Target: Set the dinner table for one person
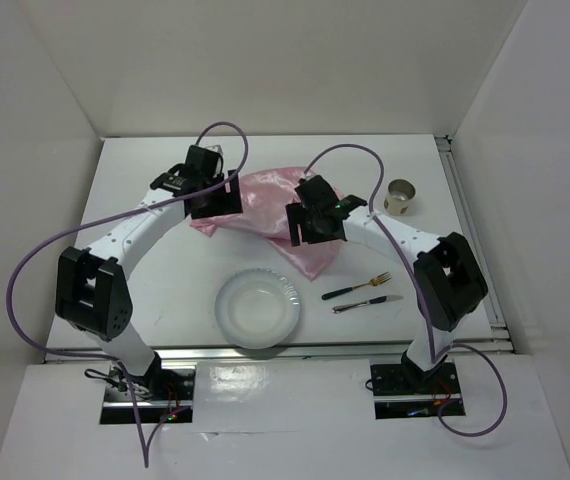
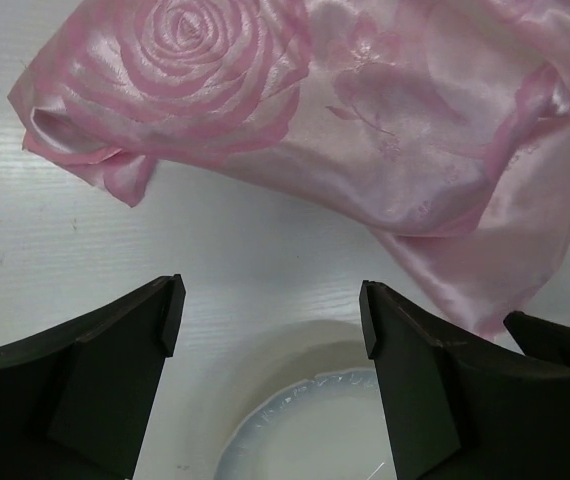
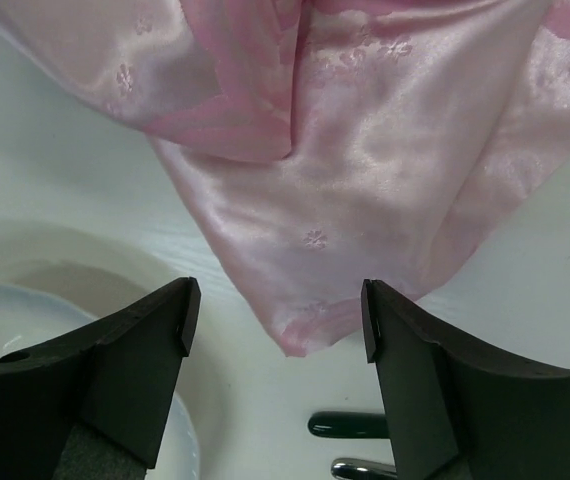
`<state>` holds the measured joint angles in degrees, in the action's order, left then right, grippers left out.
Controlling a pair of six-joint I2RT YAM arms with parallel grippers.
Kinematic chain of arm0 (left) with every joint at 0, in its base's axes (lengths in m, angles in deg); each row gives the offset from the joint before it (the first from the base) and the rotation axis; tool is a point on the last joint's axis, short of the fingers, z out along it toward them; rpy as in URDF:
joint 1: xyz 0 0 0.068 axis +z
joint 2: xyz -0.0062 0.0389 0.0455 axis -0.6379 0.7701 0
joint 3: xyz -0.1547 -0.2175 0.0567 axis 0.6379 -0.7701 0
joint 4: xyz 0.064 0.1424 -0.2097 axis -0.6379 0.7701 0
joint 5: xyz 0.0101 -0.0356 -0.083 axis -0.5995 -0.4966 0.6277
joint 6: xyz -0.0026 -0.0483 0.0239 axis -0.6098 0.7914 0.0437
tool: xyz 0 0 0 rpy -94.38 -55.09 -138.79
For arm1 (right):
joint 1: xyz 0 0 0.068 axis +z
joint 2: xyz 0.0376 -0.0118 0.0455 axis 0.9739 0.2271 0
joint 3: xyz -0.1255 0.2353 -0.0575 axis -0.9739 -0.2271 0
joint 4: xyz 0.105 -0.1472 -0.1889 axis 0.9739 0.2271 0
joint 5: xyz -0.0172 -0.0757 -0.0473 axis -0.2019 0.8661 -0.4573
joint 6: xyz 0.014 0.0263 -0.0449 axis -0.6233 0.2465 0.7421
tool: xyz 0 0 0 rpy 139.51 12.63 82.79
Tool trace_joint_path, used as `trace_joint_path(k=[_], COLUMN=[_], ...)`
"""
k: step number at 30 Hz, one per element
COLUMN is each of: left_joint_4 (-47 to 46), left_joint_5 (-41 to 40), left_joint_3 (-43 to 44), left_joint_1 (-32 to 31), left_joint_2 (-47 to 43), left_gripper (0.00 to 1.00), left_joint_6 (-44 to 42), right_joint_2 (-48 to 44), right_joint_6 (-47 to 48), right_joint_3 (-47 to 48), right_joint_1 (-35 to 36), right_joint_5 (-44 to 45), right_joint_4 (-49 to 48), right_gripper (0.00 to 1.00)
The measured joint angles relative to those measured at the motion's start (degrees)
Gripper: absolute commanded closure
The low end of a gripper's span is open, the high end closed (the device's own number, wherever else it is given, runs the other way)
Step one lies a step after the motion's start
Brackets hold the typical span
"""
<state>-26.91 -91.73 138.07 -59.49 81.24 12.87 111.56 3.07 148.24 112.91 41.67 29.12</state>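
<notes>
The robot's left gripper should next go down, open, toward the top in the wrist view onto the cloth's near edge (image 1: 224,222) (image 2: 187,160) beside the big rose, because the bare table borders it there.
The white dinner table (image 1: 135,190) holds a crumpled pink rose-patterned cloth (image 1: 265,205) at its middle. A white plate (image 1: 227,300) sits at the near edge. A dark-handled fork (image 1: 357,287) and a knife (image 1: 365,303) lie to its right. My left gripper (image 1: 215,205) is open and empty above the cloth's left corner. My right gripper (image 1: 310,232) is open and empty above the cloth's near right corner. The left wrist view shows the open left gripper (image 2: 270,300), cloth (image 2: 365,120) and plate (image 2: 295,410). The right wrist view shows the open right gripper (image 3: 277,305), cloth (image 3: 345,180), plate (image 3: 25,305) and fork handle (image 3: 350,425).
A small metal-coloured cup (image 1: 400,196) stands at the back right of the table. Metal rails run along the table's right and near edges. White walls enclose the back and sides. The knife handle (image 3: 360,468) shows at the bottom of the right wrist view.
</notes>
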Motion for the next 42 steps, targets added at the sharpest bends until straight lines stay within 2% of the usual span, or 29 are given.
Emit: trace_joint_path(k=[3,6,12,17,27,36,40,42], left_joint_4=[0.17,0.09,0.42,1.14,1.38,2.16,2.23,2.12], left_joint_5=[1.97,2.97,3.91,5.55,7.23,4.42,3.56,3.39], left_joint_3=[-0.90,-0.96,-0.98,-0.98,1.64,5.70,6.69,7.61], left_joint_1=[1.66,2.73,3.08,4.85,5.66,5.64,5.75,5.77], left_joint_2=[1.57,3.61,6.54,9.03,16.46,20.33,21.70,22.51], left_gripper=[0.11,0.11,0.09,0.01,0.00,0.00,0.03,0.08], left_joint_6=[1.31,2.49,4.46,6.97,10.23,11.74,11.85,11.87], right_joint_2=[-0.39,-0.46,-1.46,-5.75,-3.02,3.82,5.44,5.75], right_joint_6=[-0.13,-0.39,-1.25,-1.11,1.77,3.13,3.19,3.21], right_joint_3=[-0.59,-1.75,-4.72,-9.11,-9.35,-9.38,-9.31,-9.31], right_joint_1=[0.00,0.02,0.04,0.04,0.59,2.25,2.25,2.25], right_joint_5=[-1.49,-2.95,-4.02,-3.91,-4.31,-4.61,-4.28,-3.78], right_joint_4=[-0.35,-1.66,-2.97,-3.50,-6.45,-8.52,-9.88,-10.47], right_gripper=[0.16,0.15,0.15,0.15,0.15,0.20,0.29,0.40])
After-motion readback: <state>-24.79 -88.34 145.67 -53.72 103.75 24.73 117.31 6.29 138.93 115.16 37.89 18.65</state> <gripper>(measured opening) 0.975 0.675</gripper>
